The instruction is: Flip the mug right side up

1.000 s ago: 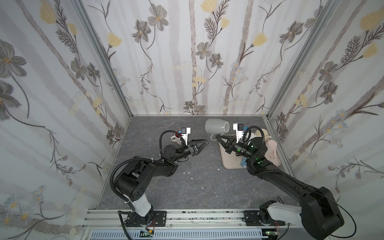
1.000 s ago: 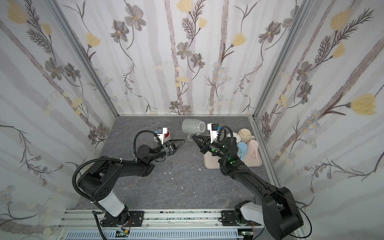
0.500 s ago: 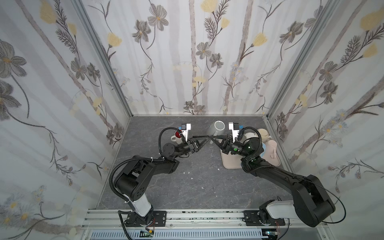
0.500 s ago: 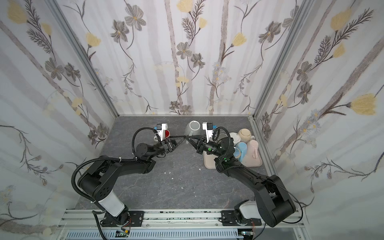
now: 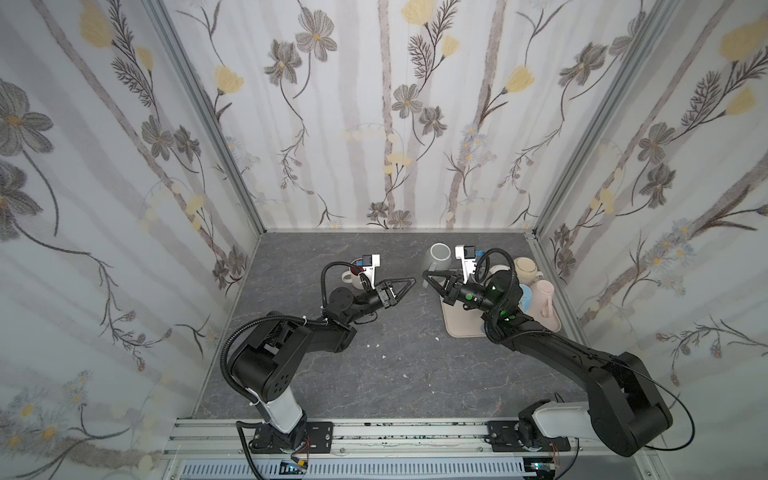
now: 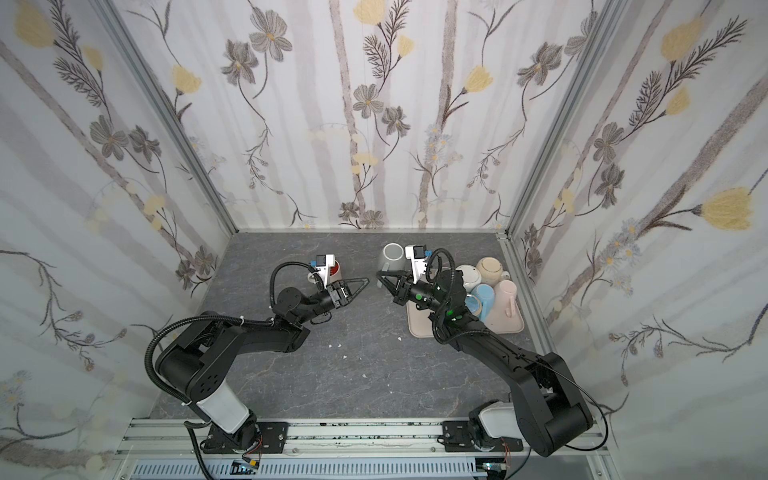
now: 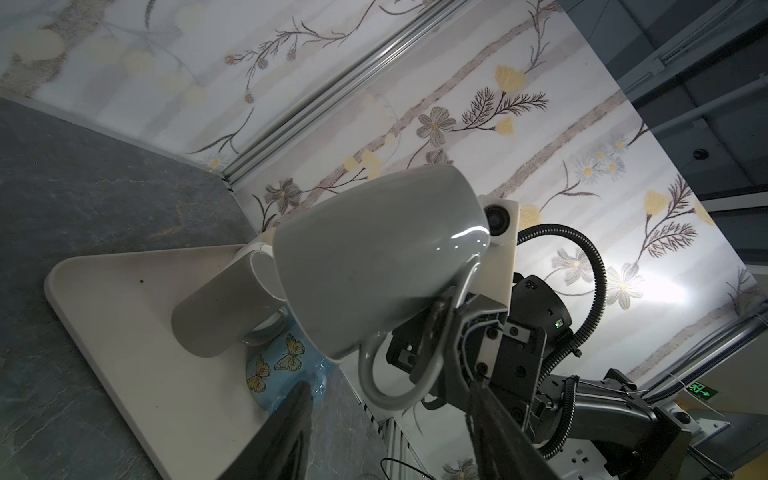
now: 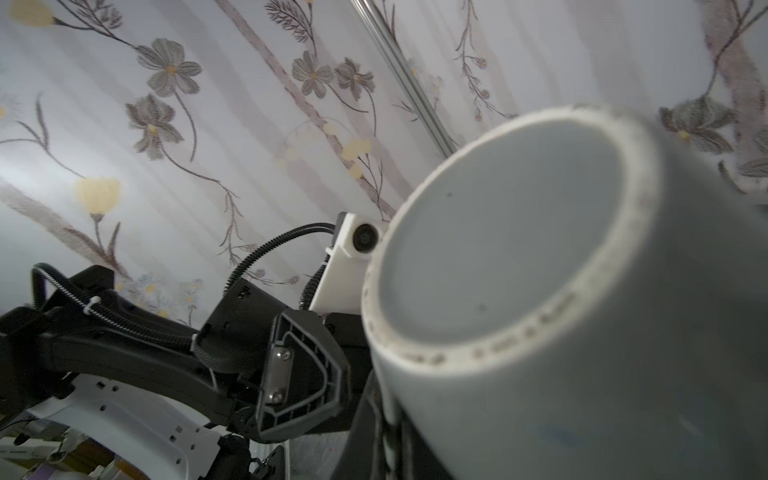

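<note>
The tray's bare near part is below and clear of mugs, so my right gripper should next tip downward, lower the mug onto it and let go of the mug's handle.
The grey mug [image 5: 437, 261] [image 6: 390, 258] hangs in the air at the tray's left edge, tilted, with its base turned upward. Its unglazed foot ring fills the right wrist view [image 8: 498, 257]; its mouth is hidden. My right gripper [image 5: 424, 275] [image 6: 378, 275] [image 8: 386, 436] is shut on the mug's handle [image 7: 386, 386]. My left gripper [image 5: 409, 286] [image 6: 362, 286] [image 7: 388, 386] faces it from the left, a short gap away, open with nothing between its fingers. In the left wrist view the handle loop sits just beyond its fingertips.
A beige tray [image 5: 461, 328] at the right holds several mugs: cream [image 5: 525, 268], blue [image 5: 524, 297], pink [image 5: 542, 295], a white one standing upright [image 7: 224, 307]. A white mug with a red inside [image 5: 353, 276] stands behind the left gripper.
The right gripper rolled the mug from lying sideways to base up and shifted left toward the middle. The left gripper drew back from it and its jaws widened slightly.
</note>
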Robot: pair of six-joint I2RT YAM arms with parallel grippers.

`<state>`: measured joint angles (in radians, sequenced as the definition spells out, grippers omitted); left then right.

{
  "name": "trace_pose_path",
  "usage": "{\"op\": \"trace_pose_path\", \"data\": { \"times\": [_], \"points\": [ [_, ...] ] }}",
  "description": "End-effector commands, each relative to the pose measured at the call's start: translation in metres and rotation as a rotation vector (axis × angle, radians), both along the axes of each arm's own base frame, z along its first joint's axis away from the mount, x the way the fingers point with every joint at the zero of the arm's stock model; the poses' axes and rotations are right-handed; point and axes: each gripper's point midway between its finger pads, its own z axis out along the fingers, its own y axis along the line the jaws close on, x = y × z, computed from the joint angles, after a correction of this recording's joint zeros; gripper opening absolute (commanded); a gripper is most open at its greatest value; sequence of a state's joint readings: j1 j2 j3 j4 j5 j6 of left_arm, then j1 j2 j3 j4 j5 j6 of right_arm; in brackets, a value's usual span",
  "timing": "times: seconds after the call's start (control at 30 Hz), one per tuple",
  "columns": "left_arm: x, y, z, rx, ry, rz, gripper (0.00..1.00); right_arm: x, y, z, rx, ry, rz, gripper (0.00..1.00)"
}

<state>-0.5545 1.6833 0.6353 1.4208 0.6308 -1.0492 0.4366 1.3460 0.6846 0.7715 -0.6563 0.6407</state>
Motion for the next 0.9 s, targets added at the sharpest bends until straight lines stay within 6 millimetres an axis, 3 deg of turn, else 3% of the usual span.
{"op": "trace_pose_path", "data": {
  "times": [0.0, 0.13, 0.33, 0.5, 0.73, 0.87],
  "points": [
    [0.002, -0.001, -0.015, 0.067, 0.012, 0.015, 0.59, 0.017, -0.021, -0.045, -0.110, 0.093, -0.070, 0.00],
    [0.001, -0.002, -0.026, 0.093, 0.034, 0.008, 0.59, 0.030, -0.046, -0.098, -0.225, 0.229, -0.125, 0.00],
    [0.000, -0.004, -0.032, 0.097, 0.043, -0.001, 0.58, 0.032, -0.056, -0.157, -0.370, 0.318, -0.140, 0.00],
    [-0.002, -0.004, -0.035, 0.102, 0.047, -0.004, 0.58, 0.035, -0.059, -0.181, -0.419, 0.334, -0.156, 0.00],
    [-0.005, -0.002, -0.040, 0.108, 0.054, -0.004, 0.58, 0.036, -0.069, -0.193, -0.475, 0.322, -0.201, 0.00],
    [-0.005, -0.002, -0.043, 0.110, 0.057, -0.005, 0.58, 0.034, -0.076, -0.204, -0.511, 0.331, -0.238, 0.09]
  ]
}}
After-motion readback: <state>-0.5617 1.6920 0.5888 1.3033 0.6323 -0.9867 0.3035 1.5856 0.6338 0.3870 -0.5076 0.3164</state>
